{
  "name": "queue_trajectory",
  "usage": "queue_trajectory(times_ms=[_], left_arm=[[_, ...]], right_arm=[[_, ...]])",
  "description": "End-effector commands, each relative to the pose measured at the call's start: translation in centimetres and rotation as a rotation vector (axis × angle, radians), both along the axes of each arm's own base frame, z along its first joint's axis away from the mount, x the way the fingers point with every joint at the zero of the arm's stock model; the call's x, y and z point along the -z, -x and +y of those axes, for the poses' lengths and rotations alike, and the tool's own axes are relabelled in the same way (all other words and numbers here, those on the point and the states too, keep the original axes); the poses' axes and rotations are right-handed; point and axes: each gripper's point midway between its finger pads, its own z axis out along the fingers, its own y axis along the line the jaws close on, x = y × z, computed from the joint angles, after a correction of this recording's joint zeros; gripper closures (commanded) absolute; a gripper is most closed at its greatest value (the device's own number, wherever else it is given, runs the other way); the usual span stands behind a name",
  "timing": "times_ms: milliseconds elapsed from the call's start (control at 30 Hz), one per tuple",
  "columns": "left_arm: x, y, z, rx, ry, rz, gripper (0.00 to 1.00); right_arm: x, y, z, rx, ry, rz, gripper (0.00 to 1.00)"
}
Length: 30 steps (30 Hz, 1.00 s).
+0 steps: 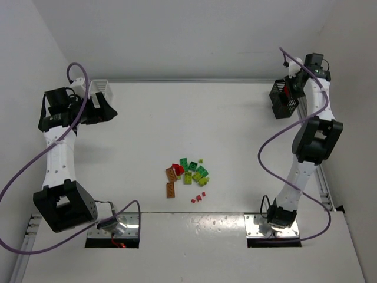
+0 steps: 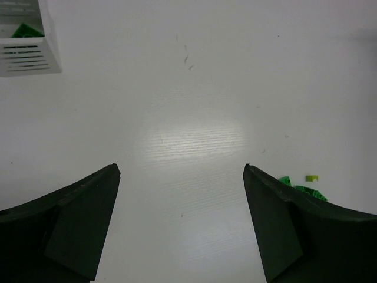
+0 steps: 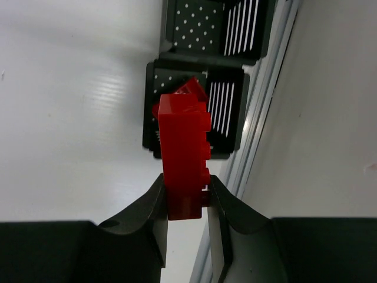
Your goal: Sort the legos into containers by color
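The held brick matches the red piece already in the nearer black bin [image 1: 284, 106], so my right gripper should next move down and ease outward over it.
A pile of legos [image 1: 188, 174] in red, orange, dark green and lime lies mid-table. The white bin [image 1: 99, 88] stands at the far left; in the left wrist view the white bin [image 2: 23, 44] holds a green brick [image 2: 26, 30]. My left gripper [image 1: 99, 111] is open and empty over bare table next to that bin, fingers wide apart [image 2: 181, 171]. The black bin [image 1: 283, 100] stands at the far right. My right gripper [image 1: 290, 88] is shut on a red brick [image 3: 184, 150] and holds it just above the black bin [image 3: 227, 112], which has a red piece [image 3: 193, 88] inside.
A metal rail [image 3: 259, 135] runs along the table's right edge beside the black bin. A second black slatted shape [image 3: 212, 26] shows just beyond it. A few green and lime legos [image 2: 301, 187] show by my left gripper's right finger. Walls close in left and right.
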Motion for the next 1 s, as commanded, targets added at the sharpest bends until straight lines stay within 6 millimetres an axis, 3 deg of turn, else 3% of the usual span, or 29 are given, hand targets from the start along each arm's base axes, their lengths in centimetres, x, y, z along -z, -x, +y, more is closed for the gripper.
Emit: queue_trajectory(times_ms=[0, 67, 100, 233, 433, 600, 767, 833, 933, 967], left_arm=[[-1.4, -0.8, 0.0, -0.009, -0.007, -0.058, 0.08], [-1.4, -0.8, 0.0, -0.009, -0.007, -0.058, 0.08], [-1.4, -0.8, 0.0, -0.009, -0.007, -0.058, 0.08], [-1.4, -0.9, -0.3, 0.000, -0.007, -0.058, 0.08], [-1.4, -1.1, -0.3, 0.000, -0.007, -0.058, 0.08], [-1.2, -1.0, -0.6, 0.019, -0.021, -0.056, 0.07], [-0.9, -0.7, -1.7, 0.060, -0.080, -0.051, 0.06], [-1.1, -0.5, -2.2, 0.081, -0.106, -0.058, 0.05], [-0.4, 0.2, -3.9, 0.176, -0.142, -0.046, 0.05], [-0.1, 0.4, -4.9, 0.230, -0.171, -0.048, 0.05]], right_arm=[[-1.5, -1.7, -0.3, 0.012, 0.000, -0.020, 0.94], [-0.2, -2.2, -0.9, 0.041, -0.018, -0.008, 0.94], [-0.8, -2.5, -1.1, 0.041, -0.012, -0.028, 0.94], [0.5, -3.5, -1.7, 0.070, -0.005, -0.032, 0.92], [0.6, -4.6, -3.1, 0.126, 0.039, -0.051, 0.90], [1.3, -4.6, -4.0, 0.165, 0.046, -0.046, 0.68], [0.9, -4.6, -3.5, 0.175, 0.012, -0.065, 0.47], [0.0, -4.7, -3.2, 0.172, -0.002, -0.085, 0.42], [-1.5, -3.7, -1.8, 0.135, -0.048, -0.085, 0.42], [-1.5, -3.2, -0.2, 0.099, -0.085, -0.066, 0.42]])
